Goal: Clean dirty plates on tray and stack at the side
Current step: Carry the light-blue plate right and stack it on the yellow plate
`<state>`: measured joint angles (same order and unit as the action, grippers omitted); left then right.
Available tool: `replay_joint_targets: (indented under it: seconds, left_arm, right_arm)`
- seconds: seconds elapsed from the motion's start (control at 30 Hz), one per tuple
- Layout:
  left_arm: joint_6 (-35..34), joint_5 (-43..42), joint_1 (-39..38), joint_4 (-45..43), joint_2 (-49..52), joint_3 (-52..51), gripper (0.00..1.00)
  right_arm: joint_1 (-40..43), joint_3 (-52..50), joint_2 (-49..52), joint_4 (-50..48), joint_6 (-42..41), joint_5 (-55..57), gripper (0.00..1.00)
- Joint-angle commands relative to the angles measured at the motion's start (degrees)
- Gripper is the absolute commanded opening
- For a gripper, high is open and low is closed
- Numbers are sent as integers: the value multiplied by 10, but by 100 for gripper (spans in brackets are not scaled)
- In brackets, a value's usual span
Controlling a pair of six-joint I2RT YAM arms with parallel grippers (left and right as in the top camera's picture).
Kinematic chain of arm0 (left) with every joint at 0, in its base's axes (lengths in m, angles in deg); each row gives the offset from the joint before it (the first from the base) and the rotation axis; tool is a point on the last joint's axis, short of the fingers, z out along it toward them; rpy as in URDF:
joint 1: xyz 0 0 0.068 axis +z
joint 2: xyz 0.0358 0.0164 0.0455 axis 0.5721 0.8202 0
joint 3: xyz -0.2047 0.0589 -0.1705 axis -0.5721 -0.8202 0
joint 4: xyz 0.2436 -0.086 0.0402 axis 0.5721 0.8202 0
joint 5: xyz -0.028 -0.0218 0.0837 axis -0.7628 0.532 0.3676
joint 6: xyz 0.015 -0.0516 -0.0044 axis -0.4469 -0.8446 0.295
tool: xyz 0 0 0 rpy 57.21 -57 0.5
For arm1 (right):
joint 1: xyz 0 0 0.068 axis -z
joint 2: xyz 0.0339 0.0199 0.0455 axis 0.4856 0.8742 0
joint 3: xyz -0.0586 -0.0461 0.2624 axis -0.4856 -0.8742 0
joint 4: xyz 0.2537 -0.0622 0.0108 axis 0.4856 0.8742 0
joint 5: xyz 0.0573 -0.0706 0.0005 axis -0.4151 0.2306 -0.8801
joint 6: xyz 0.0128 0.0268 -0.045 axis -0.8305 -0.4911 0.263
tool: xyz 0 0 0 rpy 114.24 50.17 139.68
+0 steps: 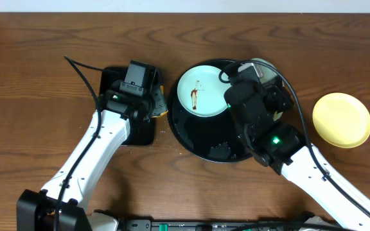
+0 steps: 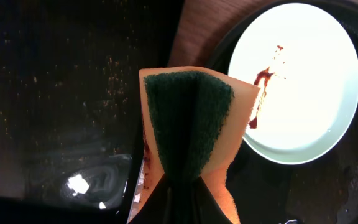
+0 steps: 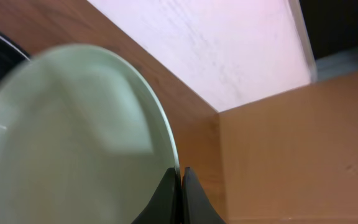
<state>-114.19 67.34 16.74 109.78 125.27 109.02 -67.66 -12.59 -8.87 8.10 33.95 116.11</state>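
Observation:
The pale yellow plate already lies aside. My right gripper should swing off the tray toward it next, then lower the mint-blue plate flat onto it.
A pale mint-blue plate with a brown sauce smear lies in the upper left of the round black tray; it also shows in the left wrist view. My left gripper is shut on an orange sponge with a green scouring face, held at the tray's left edge, just left of that plate. My right gripper is shut on the rim of a second mint-blue plate, tilted on edge over the tray's upper right. The pale yellow plate lies on the table to the right.
A smaller rectangular black tray sits under the left arm, left of the round tray. The right arm covers the round tray's right side. A pale wall and a wooden surface show behind the held plate in the right wrist view.

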Motion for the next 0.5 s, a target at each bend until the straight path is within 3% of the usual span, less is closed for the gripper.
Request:
replay_joint_targets:
  seconds: [0.0,0.17,0.47]
  left_arm:
    - [-5,2,2,1,-10,-1,8]
    - [-5,2,2,1,-10,-1,8]
    - [-5,0,2,2,-10,-1,8]
  right_arm:
    - [-3,2,-3,-30,68,33,1]
    - [0,2,-3,-29,72,28,1]
    - [62,2,-2,55,-112,-60,1]
